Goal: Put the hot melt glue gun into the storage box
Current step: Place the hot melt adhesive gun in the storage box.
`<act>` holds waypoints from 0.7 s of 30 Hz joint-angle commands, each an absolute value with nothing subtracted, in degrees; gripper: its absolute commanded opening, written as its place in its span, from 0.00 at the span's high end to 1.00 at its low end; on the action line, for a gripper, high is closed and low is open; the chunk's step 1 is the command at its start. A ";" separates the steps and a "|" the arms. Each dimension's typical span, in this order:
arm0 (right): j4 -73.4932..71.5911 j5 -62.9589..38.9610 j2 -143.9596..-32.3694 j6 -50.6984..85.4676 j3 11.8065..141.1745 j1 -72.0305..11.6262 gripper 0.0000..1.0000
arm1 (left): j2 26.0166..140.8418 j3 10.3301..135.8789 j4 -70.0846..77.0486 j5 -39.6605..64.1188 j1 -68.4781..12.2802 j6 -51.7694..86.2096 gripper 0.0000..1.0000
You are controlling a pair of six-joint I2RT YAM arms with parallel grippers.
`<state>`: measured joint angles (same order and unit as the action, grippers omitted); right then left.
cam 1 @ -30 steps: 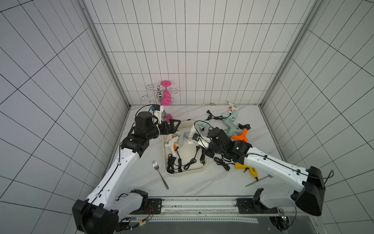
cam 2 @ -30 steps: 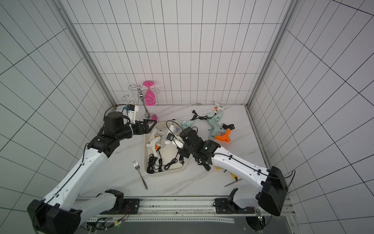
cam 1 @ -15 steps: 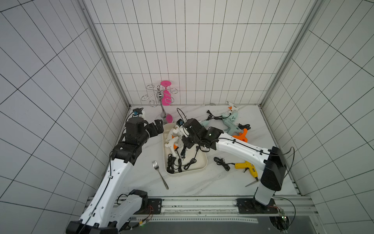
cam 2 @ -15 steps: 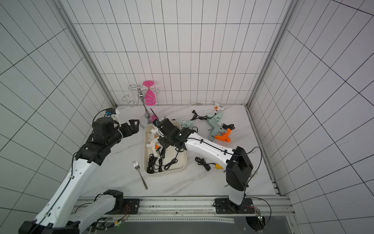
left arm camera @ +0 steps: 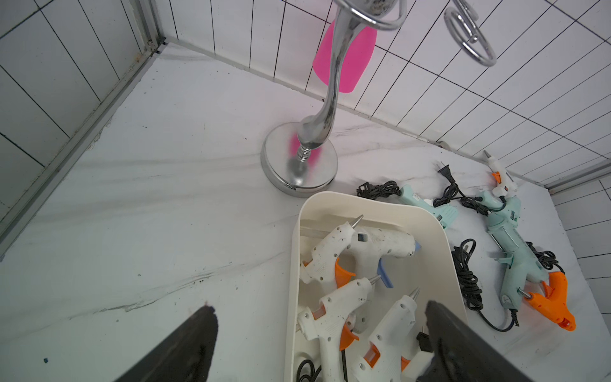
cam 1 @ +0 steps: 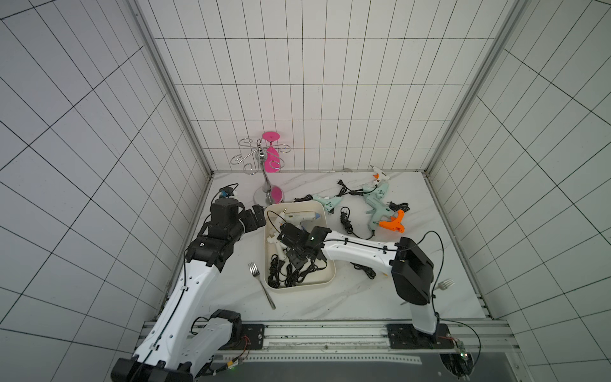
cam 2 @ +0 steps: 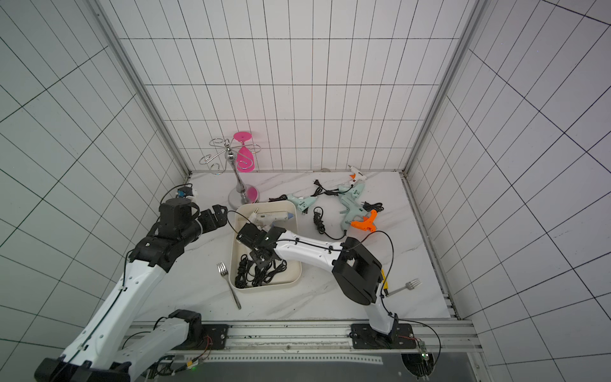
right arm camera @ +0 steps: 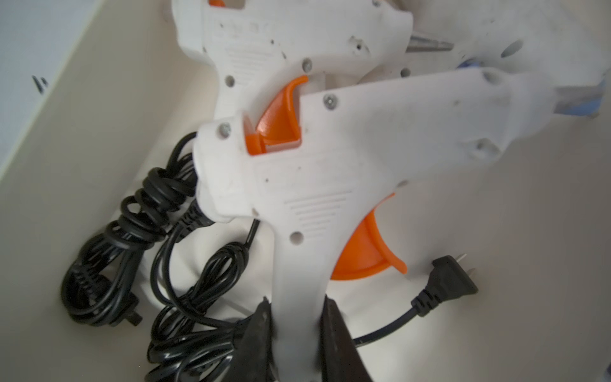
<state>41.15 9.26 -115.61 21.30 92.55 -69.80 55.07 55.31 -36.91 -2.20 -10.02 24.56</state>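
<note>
The box's bare bottom shows space by the black plug (right arm camera: 439, 223). My right gripper needs to lower there next, slightly back, and release the gun with the orange trigger.
The storage box (cam 1: 331, 268), a cream tray, sits mid-table and shows in both top views (cam 2: 299, 269). It holds several white glue guns and black cords. My right gripper (right arm camera: 296, 302) is shut on the handle of a white hot melt glue gun (right arm camera: 347, 158) with an orange trigger. The gun is inside the box walls, over another white gun. In both top views this gripper (cam 1: 288, 245) (cam 2: 253, 246) reaches over the box from the right. My left gripper (left arm camera: 319, 307) stands open and holds nothing, just left of the box's far corner (cam 1: 257, 219).
Two teal glue guns (cam 1: 328, 203) (cam 1: 377, 206), an orange one (cam 1: 394, 224) and a small white one (cam 1: 380, 174) lie with cords at the back right. A chrome glass rack (cam 1: 266, 185) stands behind the box. Forks lie at the front left (cam 1: 262, 285) and the right (cam 1: 443, 284).
My right arm carried the white glue gun left from beside the box, then toward the front and down into it. My left gripper drew back from the box, still open.
</note>
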 commanded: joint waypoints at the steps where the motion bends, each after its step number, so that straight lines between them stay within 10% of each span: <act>1: 44.91 8.45 -118.31 24.87 95.90 -72.44 0.87 | 53.86 54.65 -36.84 -3.08 -9.74 23.62 0.01; 21: 47.35 13.63 -115.38 21.79 95.11 -71.12 0.35 | 57.49 53.00 -39.54 -3.05 -9.71 23.65 0.01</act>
<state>46.02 9.50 -121.89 24.16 96.77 -71.59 56.73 53.34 -38.39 -3.01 -10.00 24.40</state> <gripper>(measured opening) 0.637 0.991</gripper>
